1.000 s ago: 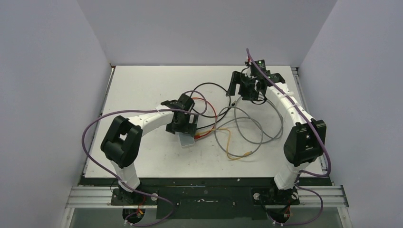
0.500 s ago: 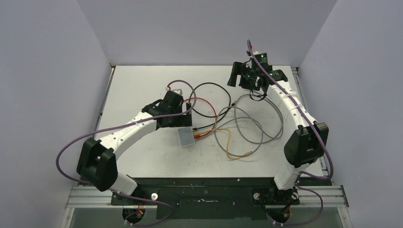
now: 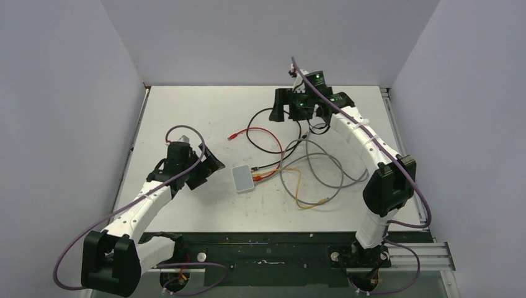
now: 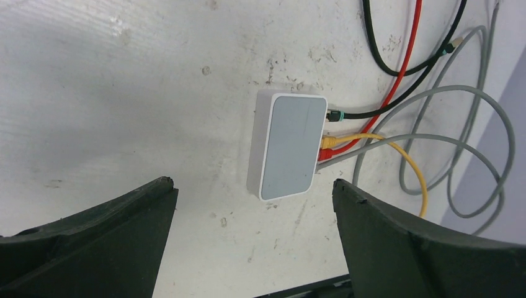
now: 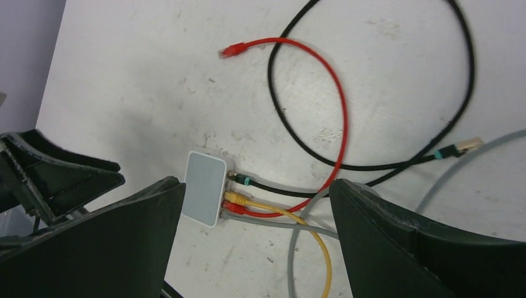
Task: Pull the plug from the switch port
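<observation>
My right gripper moves down, back and to the left in the top view onto the black plug [image 3: 254, 168] [image 5: 239, 178] next, since a gap parts it from the yellow one.
The switch, a flat pale grey box [image 3: 243, 179], lies on the white table with its port edge facing right. Several plugs sit side by side in that edge: black [image 4: 335, 115], yellow [image 4: 329, 141], red [image 4: 325, 153] and grey [image 4: 321, 165]. Which one the task means cannot be told. My left gripper [image 3: 208, 172] is open and empty, left of the box and apart from it; the left wrist view shows the box [image 4: 288, 146] ahead of the gripper [image 4: 251, 182]. My right gripper [image 3: 282, 108] hangs open and empty high over the back of the table, looking down on the box [image 5: 205, 186].
Right of the switch lie loops of grey cable [image 3: 329, 167], a yellow cable [image 3: 298, 186], a black cable [image 3: 273, 115] and a red cable [image 3: 273, 139]. The red cable's free plug [image 3: 231, 135] rests behind the switch. A free beige-tipped black cable end [image 5: 468, 146] lies further right.
My left arm has drawn back from over the switch, leftward and toward the near edge, uncovering the box. The right gripper has swung left along the back. Both stay open.
</observation>
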Available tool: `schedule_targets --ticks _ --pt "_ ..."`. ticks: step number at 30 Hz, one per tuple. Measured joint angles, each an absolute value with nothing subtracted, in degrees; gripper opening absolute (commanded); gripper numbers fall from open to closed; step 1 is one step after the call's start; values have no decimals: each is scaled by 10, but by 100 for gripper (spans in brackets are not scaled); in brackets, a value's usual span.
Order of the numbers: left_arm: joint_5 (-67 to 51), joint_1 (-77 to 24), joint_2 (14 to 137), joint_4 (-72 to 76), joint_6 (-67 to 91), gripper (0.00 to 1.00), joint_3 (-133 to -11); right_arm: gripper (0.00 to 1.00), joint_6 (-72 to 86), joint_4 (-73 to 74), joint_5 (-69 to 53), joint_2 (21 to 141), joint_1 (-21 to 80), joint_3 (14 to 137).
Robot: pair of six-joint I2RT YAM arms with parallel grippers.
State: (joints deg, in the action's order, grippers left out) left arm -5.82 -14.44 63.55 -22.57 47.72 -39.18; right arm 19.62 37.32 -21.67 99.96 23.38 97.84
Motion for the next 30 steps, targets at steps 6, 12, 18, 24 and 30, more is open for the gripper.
schedule_targets --ticks 6,12,18,24,30 --pt "-171 -95 636 -160 510 97 -316 90 180 380 -262 1086 299 995" --pt "-255 -91 683 -68 533 96 -275 90 178 402 -313 1181 340 1012" --pt "-285 -90 726 12 551 96 -253 90 188 401 -342 1204 350 1012" --pt "-304 -90 787 79 564 97 -253 91 188 394 -354 1218 348 1030" --pt "-319 -90 817 129 574 100 -255 96 185 390 -377 1249 345 1035"
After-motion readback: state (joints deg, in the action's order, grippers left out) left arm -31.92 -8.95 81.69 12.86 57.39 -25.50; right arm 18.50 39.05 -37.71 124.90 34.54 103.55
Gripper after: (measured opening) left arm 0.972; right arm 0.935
